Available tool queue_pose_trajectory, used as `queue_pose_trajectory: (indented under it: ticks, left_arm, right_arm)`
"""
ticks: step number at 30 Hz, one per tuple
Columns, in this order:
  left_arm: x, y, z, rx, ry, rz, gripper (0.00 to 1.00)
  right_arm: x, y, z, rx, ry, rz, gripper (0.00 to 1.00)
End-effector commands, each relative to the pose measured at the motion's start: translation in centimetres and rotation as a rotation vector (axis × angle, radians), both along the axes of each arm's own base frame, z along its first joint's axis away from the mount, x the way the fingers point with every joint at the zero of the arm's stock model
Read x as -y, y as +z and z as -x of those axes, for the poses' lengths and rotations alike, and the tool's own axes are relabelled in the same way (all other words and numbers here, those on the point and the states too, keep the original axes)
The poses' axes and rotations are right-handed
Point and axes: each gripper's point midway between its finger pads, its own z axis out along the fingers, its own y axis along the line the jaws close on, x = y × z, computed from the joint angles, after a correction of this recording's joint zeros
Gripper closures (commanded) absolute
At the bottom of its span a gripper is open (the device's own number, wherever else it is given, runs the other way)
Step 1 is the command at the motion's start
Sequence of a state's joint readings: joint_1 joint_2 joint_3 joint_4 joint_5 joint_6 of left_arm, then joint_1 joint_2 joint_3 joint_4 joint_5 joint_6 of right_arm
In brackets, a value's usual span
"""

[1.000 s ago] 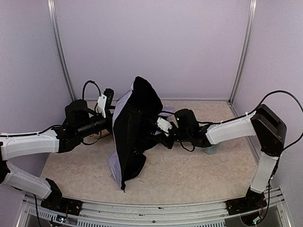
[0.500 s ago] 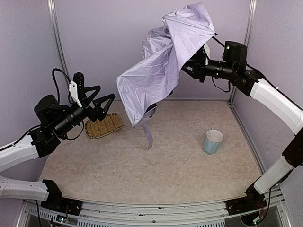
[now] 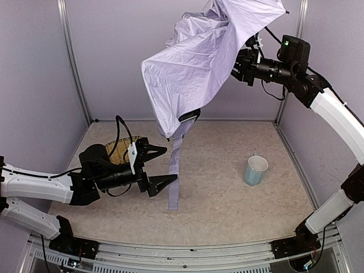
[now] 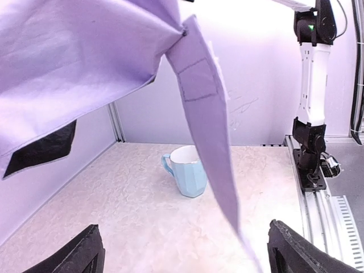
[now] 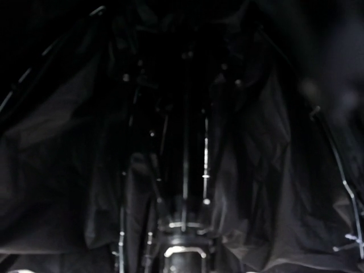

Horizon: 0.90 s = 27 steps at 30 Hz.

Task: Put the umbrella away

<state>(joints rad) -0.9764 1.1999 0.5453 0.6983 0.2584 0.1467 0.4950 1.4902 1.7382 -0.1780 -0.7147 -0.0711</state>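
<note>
I should move my left gripper to the right in the top view next and close it, because only the ends of its fingers reach the hanging strap (image 3: 174, 164) (image 4: 242, 233) there.
My right gripper (image 3: 243, 60) holds the umbrella (image 3: 202, 62) high above the back of the table. Its fingers are hidden under the pale lavender canopy. The right wrist view shows only the dark inner lining (image 5: 273, 170), thin ribs and the shaft (image 5: 185, 142). A long lavender strap (image 3: 175, 170) hangs from the canopy edge almost to the table. My left gripper (image 3: 170, 164) is open low over the table, with its fingertips on either side of the strap. In the left wrist view the strap (image 4: 210, 131) hangs between my open fingers (image 4: 79, 253), nearer the right one.
A light blue cup (image 3: 256, 169) stands at the right of the table and shows in the left wrist view (image 4: 187, 170). A woven straw tray (image 3: 116, 154) lies at the left, partly behind my left arm. Lavender walls close the back and both sides.
The right arm lifted the umbrella from table level to high at the back, then slightly higher. The left arm let go, then moved right to the hanging strap.
</note>
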Motion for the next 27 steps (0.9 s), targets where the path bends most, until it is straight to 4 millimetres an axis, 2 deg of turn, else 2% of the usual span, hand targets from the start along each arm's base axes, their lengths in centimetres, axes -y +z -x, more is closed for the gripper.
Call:
queue_pose_trajectory:
  ticks: [1, 3, 6, 7, 8, 11, 15, 17, 20, 21, 25, 27]
  left_arm:
    - [1.4, 1.9, 0.0, 0.051, -0.042, 0.069, 0.05]
    - [2.1, 0.8, 0.0, 0.038, -0.065, 0.052, 0.14]
    - [3.0, -1.2, -1.2, 0.009, -0.038, 0.01, 0.37]
    - [3.4, -1.7, -1.6, -0.004, -0.035, 0.001, 0.39]
    - [3.8, -2.1, -1.9, -0.016, -0.036, -0.006, 0.38]
    - [4.5, -2.9, -3.7, -0.043, 0.009, -0.001, 0.24]
    - [3.5, -3.3, -6.8, -0.071, 0.133, 0.036, 0.27]
    - [2.8, -3.6, -7.5, -0.085, 0.149, 0.05, 0.37]
    - [2.7, -4.5, -7.5, -0.11, 0.139, 0.024, 0.9]
    - [2.5, -4.9, -7.4, -0.117, 0.14, 0.011, 1.0]
    - [1.0, -7.1, -7.3, -0.15, 0.142, -0.02, 1.0]
    - [0.4, -8.5, -8.3, -0.187, 0.154, -0.031, 1.0]
  right_arm:
    - [0.5, 3.1, 1.1, 0.058, 0.004, -0.059, 1.0]
    - [0.5, 3.1, 1.2, 0.06, 0.004, -0.059, 1.0]
    - [0.6, 3.2, 1.4, 0.063, 0.008, -0.059, 1.0]
    - [0.7, 3.2, 1.6, 0.068, 0.011, -0.06, 1.0]
    - [0.7, 3.2, 1.7, 0.069, 0.01, -0.06, 1.0]
    - [0.9, 3.2, 1.8, 0.078, 0.001, -0.063, 1.0]
    - [1.0, 3.1, 2.1, 0.084, 0.003, -0.059, 1.0]
    - [1.1, 3.0, 2.2, 0.084, 0.003, -0.055, 1.0]
    - [1.2, 2.9, 2.1, 0.087, -0.009, -0.051, 1.0]
    - [1.2, 2.9, 2.1, 0.088, -0.011, -0.049, 1.0]
    - [1.7, 3.0, 2.2, 0.104, -0.045, -0.012, 1.0]
    - [1.8, 3.0, 2.9, 0.118, -0.023, 0.016, 1.0]
